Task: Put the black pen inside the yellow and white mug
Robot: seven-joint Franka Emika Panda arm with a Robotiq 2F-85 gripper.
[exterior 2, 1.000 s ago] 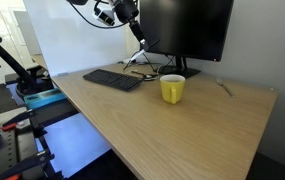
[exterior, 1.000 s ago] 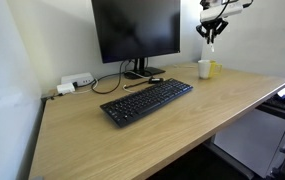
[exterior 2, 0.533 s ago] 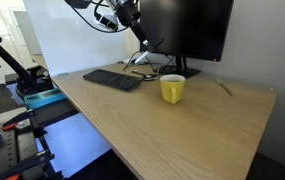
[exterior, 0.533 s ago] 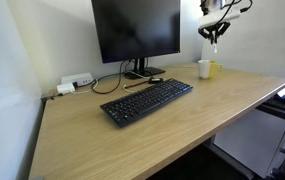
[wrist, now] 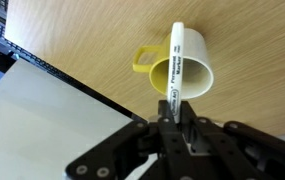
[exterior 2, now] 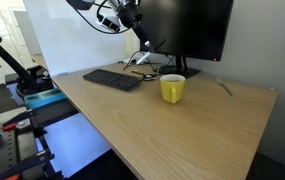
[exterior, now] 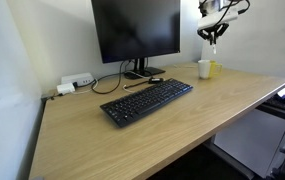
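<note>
The pen still hangs above the mug's rim. My gripper moves down toward the mug's opening [exterior 2: 172, 78] [wrist: 190, 77] next and feeds the pen's tip inside before I release it.
In the wrist view my gripper [wrist: 172, 115] is shut on the white pen [wrist: 176, 60], which has black lettering and points away from me over the mouth of the yellow and white mug [wrist: 204, 80]. The pen's far end lies over the mug's rim. In an exterior view the gripper [exterior: 213, 30] hangs above the mug [exterior: 204, 68] at the desk's far corner, with the pen [exterior: 213, 43] pointing down and its tip just above the mug. The mug also shows in an exterior view [exterior 2: 172, 89], and the gripper [exterior 2: 132, 18] is high beside the monitor.
A monitor [exterior: 135, 30] stands at the back of the wooden desk [exterior: 132, 140], with a black keyboard [exterior: 147, 101] in front of it. A thin dark stick [exterior: 142, 83], cables and a white power strip [exterior: 77, 82] lie near the monitor base.
Almost nothing differs; the gripper stays shut on the pen above the mug, shifted only slightly.
</note>
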